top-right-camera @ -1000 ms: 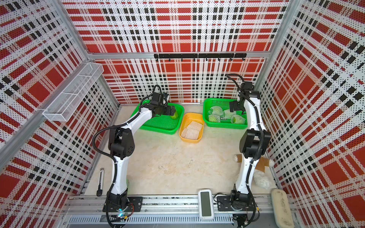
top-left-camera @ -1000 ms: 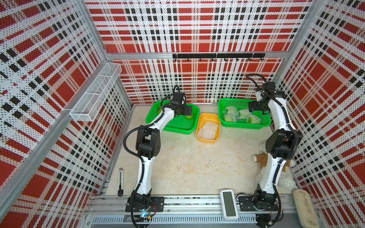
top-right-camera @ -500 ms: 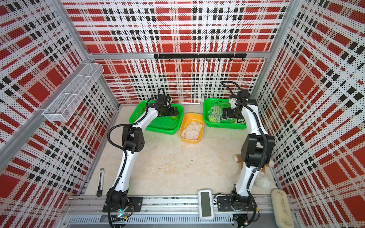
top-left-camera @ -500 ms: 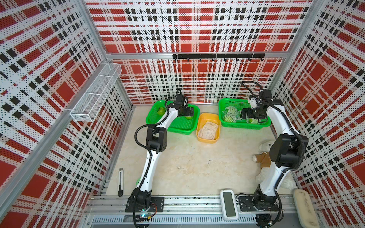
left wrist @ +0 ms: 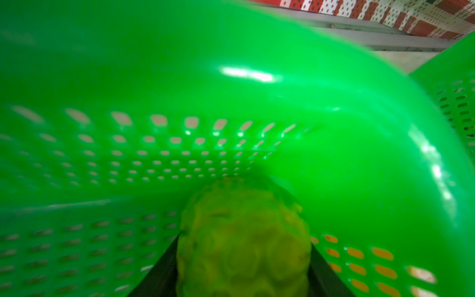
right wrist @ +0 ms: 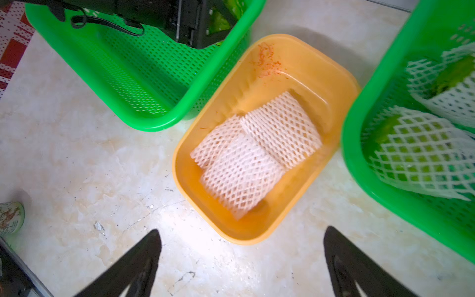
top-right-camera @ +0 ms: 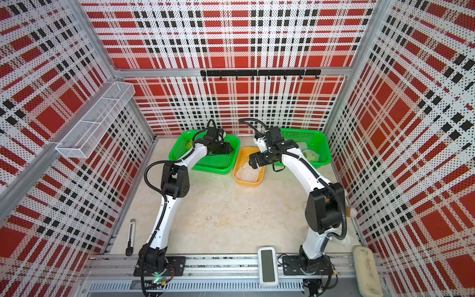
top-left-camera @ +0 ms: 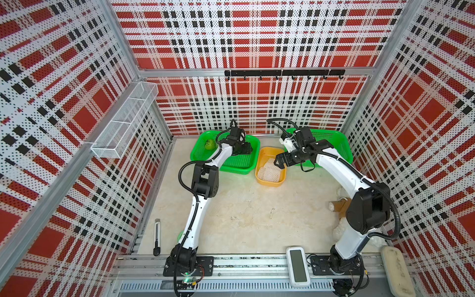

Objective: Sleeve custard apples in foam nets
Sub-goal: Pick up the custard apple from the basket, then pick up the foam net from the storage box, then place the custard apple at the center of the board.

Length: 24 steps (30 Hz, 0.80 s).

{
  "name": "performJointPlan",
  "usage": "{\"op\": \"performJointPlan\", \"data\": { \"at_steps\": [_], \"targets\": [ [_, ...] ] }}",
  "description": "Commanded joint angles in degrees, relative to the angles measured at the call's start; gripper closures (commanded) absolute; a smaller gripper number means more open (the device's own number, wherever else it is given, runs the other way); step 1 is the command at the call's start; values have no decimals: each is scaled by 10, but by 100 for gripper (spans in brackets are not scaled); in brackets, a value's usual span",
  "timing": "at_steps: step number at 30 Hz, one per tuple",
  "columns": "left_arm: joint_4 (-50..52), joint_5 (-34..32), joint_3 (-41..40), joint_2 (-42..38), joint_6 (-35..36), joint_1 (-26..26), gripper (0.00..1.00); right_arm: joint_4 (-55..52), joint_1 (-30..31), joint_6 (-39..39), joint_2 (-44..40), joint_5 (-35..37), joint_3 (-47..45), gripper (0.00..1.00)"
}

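My right gripper lowers its open fingers into the yellow tub (right wrist: 177,159) next, onto the far part of the nearest white foam net (right wrist: 248,157), because that net lies over another.
My left gripper (top-left-camera: 244,149) (left wrist: 244,241) reaches low into the left green basket (top-left-camera: 231,168), at its right end. In the left wrist view its two black fingers press the sides of a bumpy green custard apple (left wrist: 243,244), so it is shut on that fruit. Another custard apple (top-left-camera: 210,144) lies at the basket's far left. My right gripper (top-left-camera: 280,163) (right wrist: 242,230) hangs open over the yellow tub (right wrist: 177,159), holding nothing. White foam nets (right wrist: 254,151) lie flat in the tub. Custard apples sleeved in nets (right wrist: 416,156) sit in the right green basket (top-left-camera: 341,144).
A box cutter (top-left-camera: 157,236) lies by the left wall. A white handheld device (top-left-camera: 298,266) rests on the front rail. A plush bear (top-left-camera: 339,203) sits behind the right arm. A wire shelf (top-left-camera: 126,120) hangs on the left wall, and a printed can (right wrist: 10,218) stands nearby.
The right arm has swung left from the right basket to above the yellow tub, still open. The left gripper has narrowed round a custard apple in the left basket.
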State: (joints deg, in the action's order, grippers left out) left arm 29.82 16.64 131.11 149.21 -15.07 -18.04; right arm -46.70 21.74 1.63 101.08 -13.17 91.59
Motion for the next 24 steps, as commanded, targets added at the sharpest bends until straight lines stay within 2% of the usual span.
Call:
{"op": "performJointPlan", "data": {
  "at_steps": [1,3,7,10,16,21,24],
  "targets": [
    [-50,26,-59,-75,1,3,57,36,12,-24,13,18,-5,3],
    [-64,33,-107,-121,6,18,58,55,15,-39,26,18,-11,8],
    [-105,40,-238,-244,6,24,60,93,20,-53,63,21,-16,28],
    [-127,39,-340,-340,2,28,65,101,28,-52,97,29,0,39],
    [-169,14,-561,-531,-21,24,67,88,43,-44,166,54,46,41],
    [-151,-5,-702,-670,-22,11,67,102,48,-56,204,80,66,43],
    [-117,-30,-767,-745,-24,-34,67,88,50,-56,228,96,89,45]
  ]
}}
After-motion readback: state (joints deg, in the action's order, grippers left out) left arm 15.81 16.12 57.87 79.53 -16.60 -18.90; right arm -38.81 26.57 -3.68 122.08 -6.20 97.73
